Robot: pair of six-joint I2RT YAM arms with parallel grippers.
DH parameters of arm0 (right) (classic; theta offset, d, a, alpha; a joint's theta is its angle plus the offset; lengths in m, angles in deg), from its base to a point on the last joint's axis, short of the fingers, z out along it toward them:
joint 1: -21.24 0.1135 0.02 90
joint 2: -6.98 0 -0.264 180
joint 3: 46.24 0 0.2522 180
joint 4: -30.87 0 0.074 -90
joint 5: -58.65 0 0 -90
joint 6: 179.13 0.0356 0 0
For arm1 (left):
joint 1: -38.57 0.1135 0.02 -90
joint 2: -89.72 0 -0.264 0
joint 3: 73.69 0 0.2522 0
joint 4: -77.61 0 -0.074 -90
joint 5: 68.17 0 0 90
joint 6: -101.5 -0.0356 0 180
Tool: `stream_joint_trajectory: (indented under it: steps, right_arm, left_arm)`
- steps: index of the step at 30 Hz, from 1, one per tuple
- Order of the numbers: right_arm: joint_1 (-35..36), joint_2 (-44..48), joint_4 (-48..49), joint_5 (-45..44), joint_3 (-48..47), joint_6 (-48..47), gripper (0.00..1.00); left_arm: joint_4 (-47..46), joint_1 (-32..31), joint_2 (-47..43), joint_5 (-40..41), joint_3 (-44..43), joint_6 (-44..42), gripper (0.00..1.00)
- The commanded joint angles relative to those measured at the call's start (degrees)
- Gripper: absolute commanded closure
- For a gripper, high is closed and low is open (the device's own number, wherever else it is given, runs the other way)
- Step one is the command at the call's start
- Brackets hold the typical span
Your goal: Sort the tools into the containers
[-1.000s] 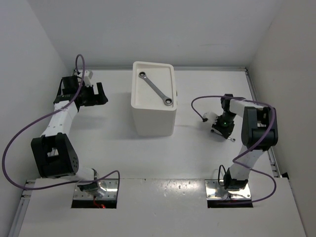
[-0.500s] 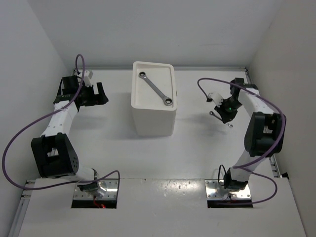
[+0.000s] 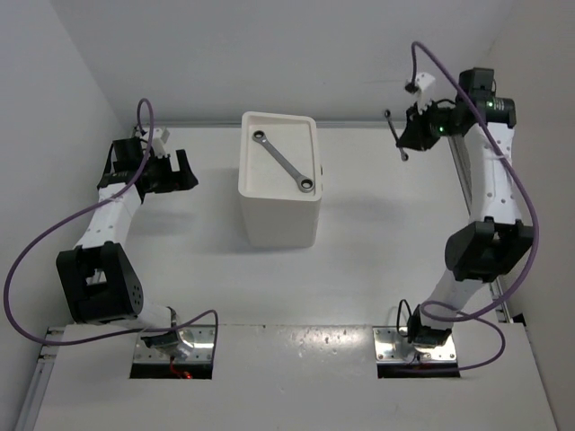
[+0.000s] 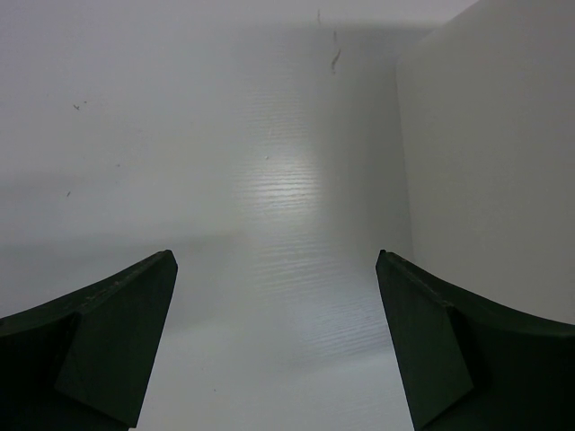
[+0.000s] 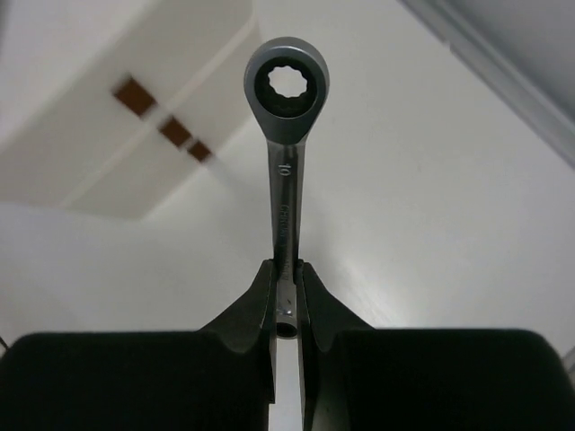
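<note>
The right gripper swings left in the top view next, over the tray (image 3: pixel 254 175) already holding a wrench. It then lowers onto the tray's bare bottom and releases.
The tall white box (image 3: pixel 278 211) stands mid-table; one slim silver wrench (image 3: pixel 285 162) lies diagonally in its top tray (image 3: pixel 254 175). My right gripper (image 3: pixel 406 135) is raised high at the back right, shut on a second silver wrench (image 3: pixel 395 135). In the right wrist view that wrench (image 5: pixel 286 135) sticks out forward from the shut gripper (image 5: pixel 287 274), its ring end up; the box with dark red handles (image 5: pixel 162 117) lies beyond at upper left. My left gripper (image 3: pixel 187 169) is open and empty left of the box, its fingers (image 4: pixel 117 341) spread over bare table. Pliers and scissors are out of view.
White walls enclose the table on the left, back and right. A grey rail (image 3: pixel 458 162) runs along the right edge of the table. The box side (image 4: pixel 494 162) shows at the right of the left wrist view. Purple cables loop from both arms.
My right arm has lifted the wrench from the table at mid right and swung it up and back to the far right corner. The left arm has not moved.
</note>
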Motion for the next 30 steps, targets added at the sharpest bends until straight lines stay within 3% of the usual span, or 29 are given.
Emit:
stream_joint_trajectory:
  steps: [1,10,15,30]
  right_arm:
    - [2.8,-2.4,5.7,12.6,-9.0,16.4,1.0]
    - [18.0,-9.7,22.1,13.3,-16.7,34.4,1.0]
    - [23.8,-14.0,24.3,9.0,-20.2,35.2,1.0]
    - [28.0,-21.7,21.9,5.1,-18.5,31.6,1.0]
  left_arm:
    - [-1.8,0.6,-0.1,-1.2,-2.3,1.0,0.0]
    - [-1.8,0.6,1.0,-2.2,-2.3,1.6,0.0]
    - [-1.8,0.6,1.0,-2.2,-2.3,1.6,0.0]
    - [-1.8,0.6,1.6,-1.6,-1.7,1.6,0.0]
